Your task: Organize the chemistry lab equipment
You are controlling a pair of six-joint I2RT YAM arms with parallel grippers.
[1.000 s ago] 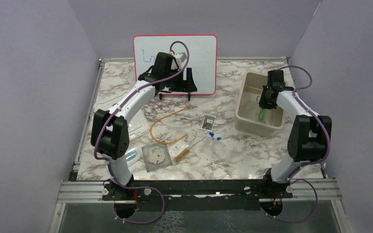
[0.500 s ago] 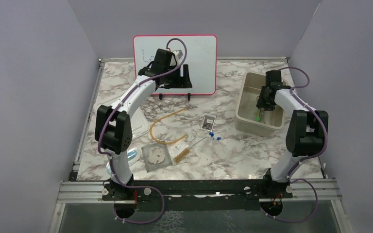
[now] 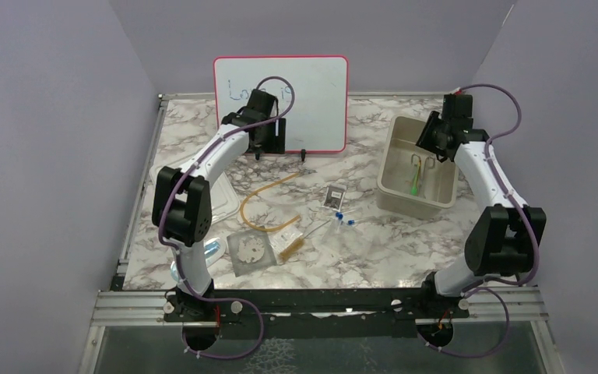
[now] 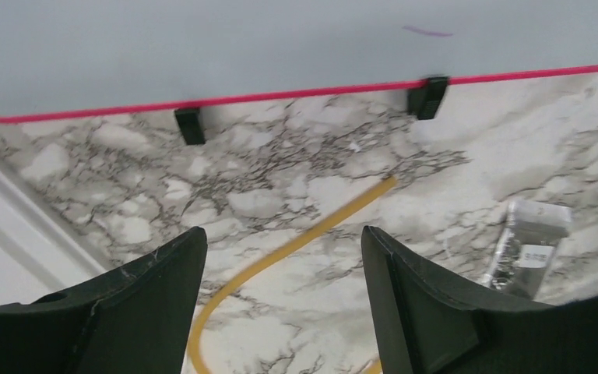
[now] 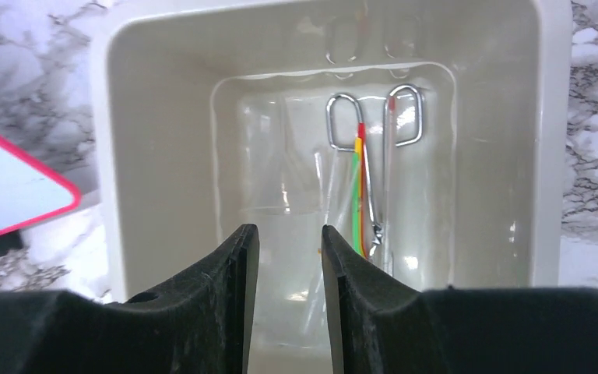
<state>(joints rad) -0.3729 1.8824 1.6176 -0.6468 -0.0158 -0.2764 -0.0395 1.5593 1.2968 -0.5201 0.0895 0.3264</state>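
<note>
The tubing's bend [image 3: 244,204] [image 4: 198,330] beside the lid is below and nearer my base, so my left gripper will next move down and back to close on that curve.
An amber tubing loop [image 3: 269,204] lies mid-table, with a clear packet [image 3: 333,195] and tiny blue-capped pieces [image 3: 345,219] to its right. A grey gauze mat [image 3: 251,251] and a bristle brush [image 3: 294,246] lie nearer the front. My left gripper [image 3: 269,140] hangs open and empty before the whiteboard; in its wrist view the tubing [image 4: 296,241] runs below the gripper [image 4: 284,238], and the packet [image 4: 531,248] is at the right. My right gripper [image 3: 434,139] [image 5: 290,230] is open and empty above the beige bin [image 3: 393,152]. Metal forceps with a green and red strip [image 5: 370,179] lie inside.
The red-framed whiteboard [image 3: 280,101] stands on black feet at the back. The bin's lid [image 3: 226,204] lies at the left, partly under the left arm. A clear item with blue [image 3: 212,249] rests near the front left. Purple walls close in three sides.
My right gripper opened, let go of the green-tipped forceps in the bin, and rose toward the back. My left gripper dropped lower in front of the whiteboard.
</note>
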